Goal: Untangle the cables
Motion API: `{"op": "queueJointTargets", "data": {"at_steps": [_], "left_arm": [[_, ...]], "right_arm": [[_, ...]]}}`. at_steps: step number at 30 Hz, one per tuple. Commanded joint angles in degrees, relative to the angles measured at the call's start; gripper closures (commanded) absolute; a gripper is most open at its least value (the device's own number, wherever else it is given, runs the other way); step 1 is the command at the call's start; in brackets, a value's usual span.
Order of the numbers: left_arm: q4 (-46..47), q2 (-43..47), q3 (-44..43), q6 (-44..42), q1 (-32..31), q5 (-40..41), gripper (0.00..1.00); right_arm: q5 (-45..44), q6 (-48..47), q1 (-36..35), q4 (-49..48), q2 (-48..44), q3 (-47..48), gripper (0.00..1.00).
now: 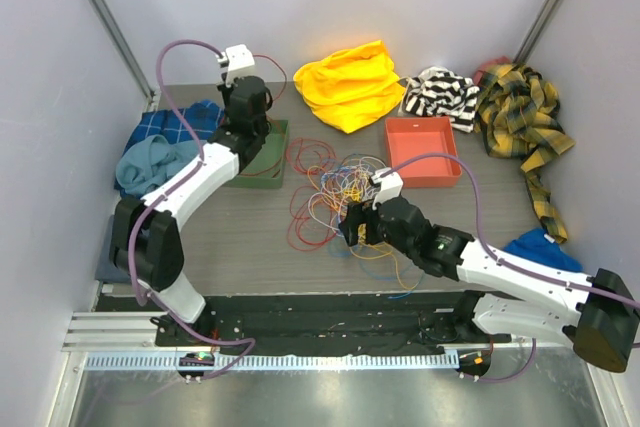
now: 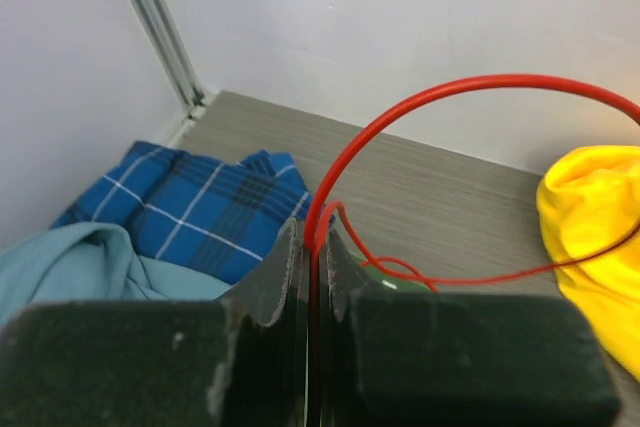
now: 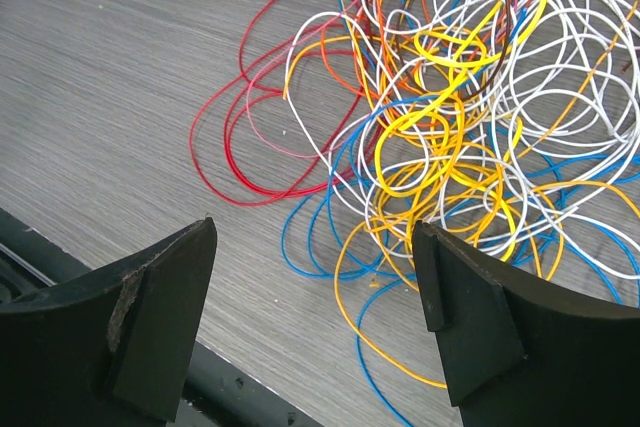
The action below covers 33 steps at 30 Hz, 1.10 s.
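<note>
I will tilt my left gripper downward next and lower it into the green tray (image 1: 265,162) to release the red cable.
The cables (image 1: 340,187) lie in a tangled heap of red, yellow, white, orange and blue wires at the table's middle. They also fill the right wrist view (image 3: 450,117). My left gripper (image 1: 250,87) is raised at the back left and is shut on a red cable (image 2: 480,82), which arcs up from between its fingertips (image 2: 318,237) and trails down over a green tray (image 1: 265,162). My right gripper (image 1: 350,227) is open and empty just near of the heap, its fingers wide apart (image 3: 312,232) over bare table and loose blue and orange loops.
A yellow cloth (image 1: 350,82), a striped cloth (image 1: 442,92) and a yellow plaid cloth (image 1: 520,112) lie along the back. An orange-red tray (image 1: 422,152) stands right of the heap. Blue plaid (image 1: 175,127) and teal (image 1: 145,162) cloths lie at the left.
</note>
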<state>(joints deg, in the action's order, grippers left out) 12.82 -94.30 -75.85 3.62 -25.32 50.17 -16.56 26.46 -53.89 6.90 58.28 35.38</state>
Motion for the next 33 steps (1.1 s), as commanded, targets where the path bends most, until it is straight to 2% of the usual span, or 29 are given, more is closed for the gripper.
{"op": "queueJointTargets", "data": {"at_steps": [1, 7, 11, 15, 21, 28, 30, 31, 32, 33], "left_arm": [[-18.77, 1.05, -5.35, 12.89, 2.02, -5.34, 1.00], [-29.33, -0.79, -6.50, 23.34, 5.71, -14.47, 1.00], [-32.76, -2.81, -6.32, 26.96, 7.56, -23.34, 1.00], [-36.89, -8.25, -9.22, 28.20, 8.53, -27.66, 1.00], [-38.39, -11.86, -10.36, 29.25, 8.62, -28.64, 1.00], [-46.91, -17.23, -15.11, 28.99, 8.53, -23.02, 0.98], [-47.97, -17.23, -15.29, 28.47, 8.53, -22.66, 0.81], [-48.15, -16.88, -15.03, 27.94, 8.53, -22.49, 0.67], [-48.15, -15.75, -14.76, 27.94, 8.53, -21.88, 0.60], [-48.06, -14.95, -14.41, 27.85, 8.62, -21.70, 0.16]], "right_arm": [[0.03, 1.31, -0.16, -2.59, -2.73, 0.31, 0.13], [-0.14, 2.02, -0.08, -2.15, -3.26, -0.13, 0.13], [-0.23, 2.19, -0.16, -2.24, -3.09, -0.31, 0.13], [-0.23, 2.19, -0.17, -2.41, -2.65, -0.22, 0.13], [-0.58, 2.63, -0.08, -2.68, -2.56, -0.66, 0.13], [-1.20, 1.67, -0.16, -2.68, -1.86, -0.66, 0.13], [-1.20, 1.41, -0.16, -2.68, -1.68, -0.57, 0.13], [-1.28, 1.32, -0.16, -2.76, -1.59, -0.48, 0.13], [-1.29, 1.23, -0.16, -2.94, -1.33, -0.40, 0.13], [-1.29, 1.14, -0.16, -3.03, -1.24, -0.48, 0.13]]}}
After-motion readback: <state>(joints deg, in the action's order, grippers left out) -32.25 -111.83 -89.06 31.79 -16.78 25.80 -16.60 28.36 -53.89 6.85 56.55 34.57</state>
